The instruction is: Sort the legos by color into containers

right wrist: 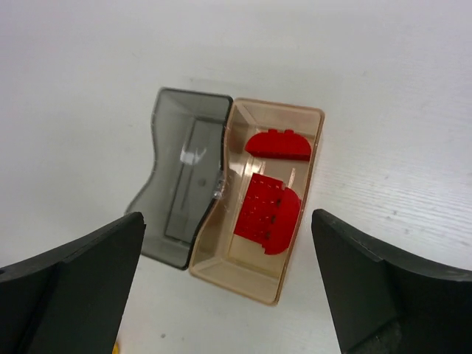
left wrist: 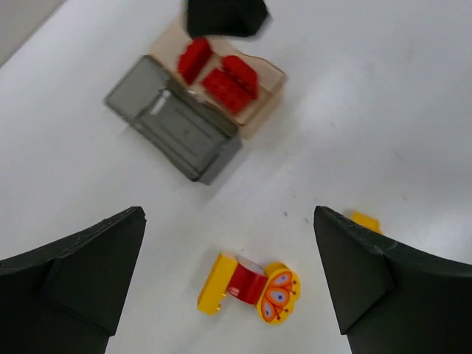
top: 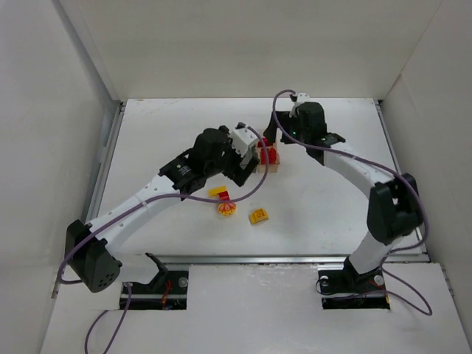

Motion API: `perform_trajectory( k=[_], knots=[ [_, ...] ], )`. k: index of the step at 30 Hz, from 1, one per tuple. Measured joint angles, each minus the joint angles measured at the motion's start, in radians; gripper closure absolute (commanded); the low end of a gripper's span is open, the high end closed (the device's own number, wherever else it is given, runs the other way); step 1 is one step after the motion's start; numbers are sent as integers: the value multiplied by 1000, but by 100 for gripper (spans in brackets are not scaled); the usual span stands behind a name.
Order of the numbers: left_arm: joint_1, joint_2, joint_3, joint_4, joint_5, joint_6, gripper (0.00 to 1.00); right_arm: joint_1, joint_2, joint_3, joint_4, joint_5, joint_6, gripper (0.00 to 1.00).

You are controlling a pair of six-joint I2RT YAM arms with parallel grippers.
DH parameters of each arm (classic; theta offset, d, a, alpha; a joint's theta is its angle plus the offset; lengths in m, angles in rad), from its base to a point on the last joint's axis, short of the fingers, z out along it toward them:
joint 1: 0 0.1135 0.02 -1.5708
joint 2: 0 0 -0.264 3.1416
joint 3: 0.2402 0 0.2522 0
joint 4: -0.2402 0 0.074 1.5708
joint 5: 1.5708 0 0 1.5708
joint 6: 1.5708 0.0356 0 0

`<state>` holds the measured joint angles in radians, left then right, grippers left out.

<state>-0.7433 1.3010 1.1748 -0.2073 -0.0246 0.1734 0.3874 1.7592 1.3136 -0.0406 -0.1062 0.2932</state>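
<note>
I will next pull my left gripper back toward the base and lower it over the small yellow brick (top: 258, 216) (left wrist: 366, 222), because the brick is below the gripper, nearer the metal bar.
The containers are a joined pair: a smoky grey bin (right wrist: 181, 184), empty, and a pale orange-tan bin (right wrist: 247, 276) holding three red legos (right wrist: 270, 210). My right gripper (right wrist: 227, 217) hangs open right above the pair with nothing between its fingers. On the table lies a yellow and red lego with a butterfly face (left wrist: 252, 287). My left gripper (left wrist: 228, 221) stands open above it, apart from it. A small yellow lego (left wrist: 365, 220) peeks out beside the right finger. From above, the butterfly lego (top: 226, 209) and a yellow brick (top: 258, 216) lie in front of the tan bin (top: 273, 165).
White walls (top: 51, 147) close in the table on the left, back and right. A metal rail (top: 258, 258) runs along the near edge. Purple cables (top: 254, 184) loop off both arms above the table. The right gripper's dark body (left wrist: 225, 16) hangs over the bins.
</note>
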Motion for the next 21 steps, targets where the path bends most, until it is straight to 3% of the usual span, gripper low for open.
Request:
perform_trajectory(
  k=[5,9,15,21],
  knots=[
    [-27,18,-8,-92,287,211,6,8,-304,-95,-19,158,-55,0],
    [-93,168,69,-222,421,373,6,14,-550,-181,-13,337,-83,0],
    [-175,487,217,-360,487,476,12,14,-734,-331,-45,412,-95,0],
    [-224,528,214,-399,455,441,19,14,-828,-449,-127,412,-99,12]
  ],
)
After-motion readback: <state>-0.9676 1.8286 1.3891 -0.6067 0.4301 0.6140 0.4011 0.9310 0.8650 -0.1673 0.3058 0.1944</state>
